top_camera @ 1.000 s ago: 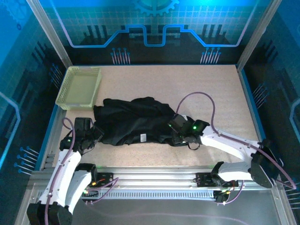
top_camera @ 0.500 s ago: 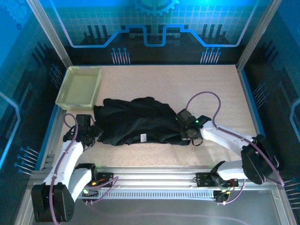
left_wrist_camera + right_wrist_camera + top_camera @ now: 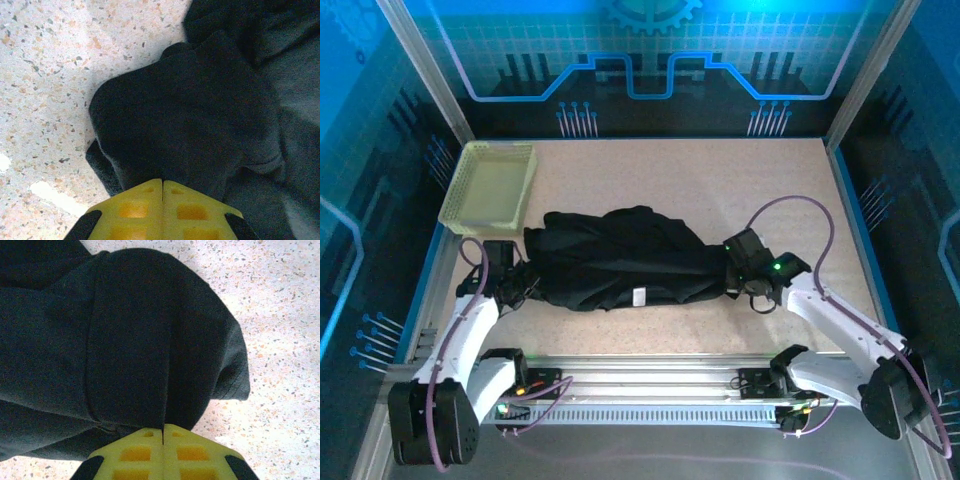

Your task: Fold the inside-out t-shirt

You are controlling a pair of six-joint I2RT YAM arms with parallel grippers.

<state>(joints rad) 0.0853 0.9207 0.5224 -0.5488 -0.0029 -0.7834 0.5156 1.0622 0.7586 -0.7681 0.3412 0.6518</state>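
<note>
The tabletop beside the basket is bare and lies outward of the left gripper, so the left gripper should next lift the end of the shirt, carry it outward and release it while still high above the table.
The inside-out t-shirt is black and lies bunched across the middle of the speckled table, a small white tag on its near edge. My left gripper is shut on the shirt's left end; in the left wrist view its yellow fingers meet with black cloth rising from between them. My right gripper is shut on the shirt's right end; in the right wrist view its yellow fingers pinch a fold of the black fabric.
A pale yellow-green mesh basket stands at the back left, just beyond the shirt's left end. Bare speckled table lies behind and to the right of the shirt. Metal frame rails run along the near edge.
Both grippers have closed on the shirt's ends. The right gripper moved to the right, drawing the shirt's right end out; the tag shifted a little right.
</note>
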